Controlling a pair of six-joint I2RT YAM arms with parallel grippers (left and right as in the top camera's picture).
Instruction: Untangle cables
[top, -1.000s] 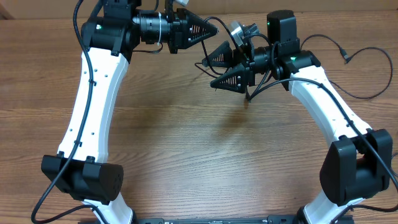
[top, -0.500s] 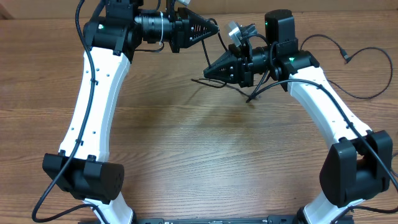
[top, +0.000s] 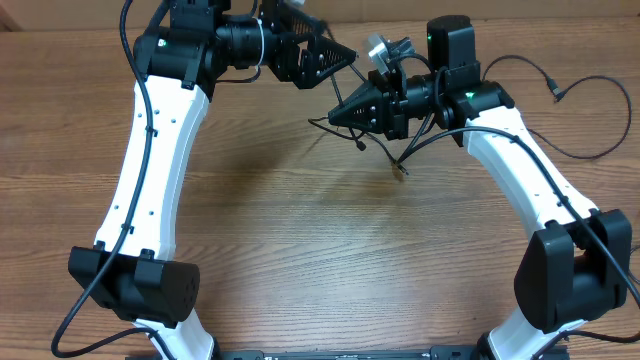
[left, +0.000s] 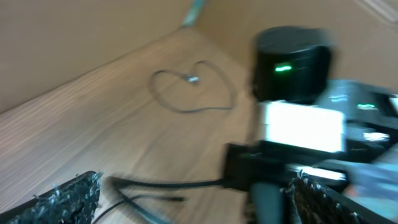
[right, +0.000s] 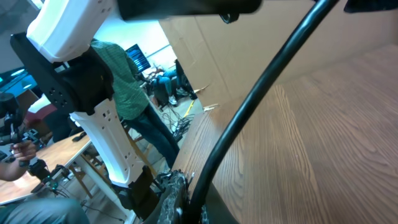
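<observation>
My right gripper needs to swing sideways and down to release its cable: the wood (top: 596, 184) beside the second cable is below, to its right in the overhead view.
A thin black cable (top: 372, 146) hangs from my right gripper (top: 334, 117), which is shut on it above the table's far middle. Its strands trail down to a small plug (top: 398, 171) near the wood. In the right wrist view the cable (right: 261, 87) runs up and away from the closed fingers (right: 177, 193). My left gripper (top: 338, 58) is open just up and left of the right one, holding nothing. In the blurred left wrist view, black strands (left: 168, 183) lie between its spread fingers (left: 68, 199). A second cable (top: 590, 120) lies looped at the far right, seen as a loop (left: 193, 93) from the left wrist.
The right arm's black wrist housing (left: 292, 62) fills the space close in front of the left gripper. Both white arms (top: 150, 170) (top: 530, 170) reach in from the near edge. The wooden table (top: 320, 260) lies bare between them.
The left gripper has gone from shut to open and let go of the cable. The right gripper closed on the cable, whose loose plug end now hangs lower.
</observation>
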